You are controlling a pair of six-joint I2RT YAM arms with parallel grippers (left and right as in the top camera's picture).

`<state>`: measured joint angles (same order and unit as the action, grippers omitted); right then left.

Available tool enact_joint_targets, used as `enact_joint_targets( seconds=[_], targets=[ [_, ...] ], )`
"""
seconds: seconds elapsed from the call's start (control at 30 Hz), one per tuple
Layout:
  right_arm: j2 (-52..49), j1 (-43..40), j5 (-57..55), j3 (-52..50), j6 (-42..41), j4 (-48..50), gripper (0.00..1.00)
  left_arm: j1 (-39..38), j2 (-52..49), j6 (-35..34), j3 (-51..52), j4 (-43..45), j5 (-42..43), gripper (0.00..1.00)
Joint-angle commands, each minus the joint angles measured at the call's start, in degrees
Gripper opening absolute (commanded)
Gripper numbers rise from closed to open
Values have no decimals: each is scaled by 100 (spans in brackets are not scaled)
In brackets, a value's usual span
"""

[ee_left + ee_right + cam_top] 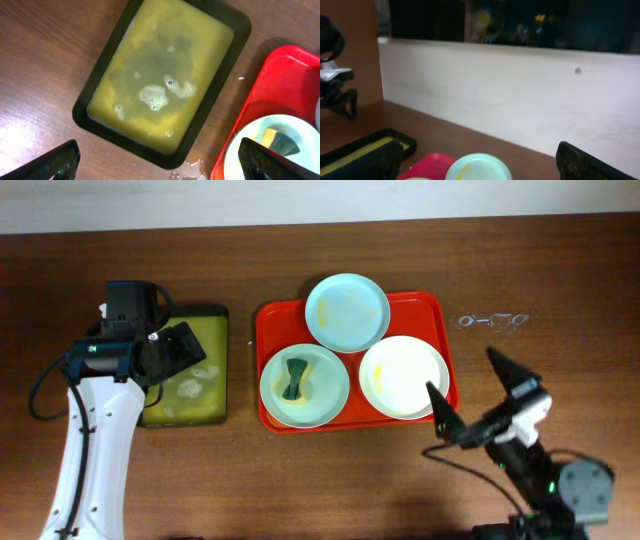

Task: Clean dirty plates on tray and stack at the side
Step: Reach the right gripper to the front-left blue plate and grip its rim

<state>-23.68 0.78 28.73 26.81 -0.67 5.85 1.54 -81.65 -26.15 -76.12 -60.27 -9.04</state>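
Observation:
My right gripper tilts down and reaches across the cream-white plate (404, 377) next, then lowers to the sponge (296, 379) plate's rim beside it.
The red-orange tray (435, 315) holds three plates. A mint-blue plate (347, 311) sits at the back, with a yellow smear; it also shows in the right wrist view (478, 168). A second pale plate (322, 390) at the front left carries a green and yellow sponge (296, 379), also seen in the left wrist view (279, 141). A cream-white plate (404, 377) sits at the front right. My left gripper (175, 350) is open and empty above the olive tray. My right gripper (470, 395) is open and empty, just right of the red tray.
A black-rimmed olive-green tray (192, 370) of soapy yellow liquid (160, 80) stands left of the red tray. Water drops lie on the table between the two trays (192, 169). A pale wall (520, 95) runs along the table's back edge.

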Motion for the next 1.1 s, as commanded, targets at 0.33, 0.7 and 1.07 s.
enact_joint_targets(
  seconds=[0.33,0.7,1.07],
  targets=[
    [-3073,94,2531,1161,-2487,1394,98,28,-2,50,35,-66,-46,99],
    [-4824,1482,-1082,4072,-1652,-3764,98,28,-2,48,35,-24,-44,99],
    [-6894,2321,-1274,5836,-1480,-5403,88,28,-2,46,35,-2,22,99]
  ],
)
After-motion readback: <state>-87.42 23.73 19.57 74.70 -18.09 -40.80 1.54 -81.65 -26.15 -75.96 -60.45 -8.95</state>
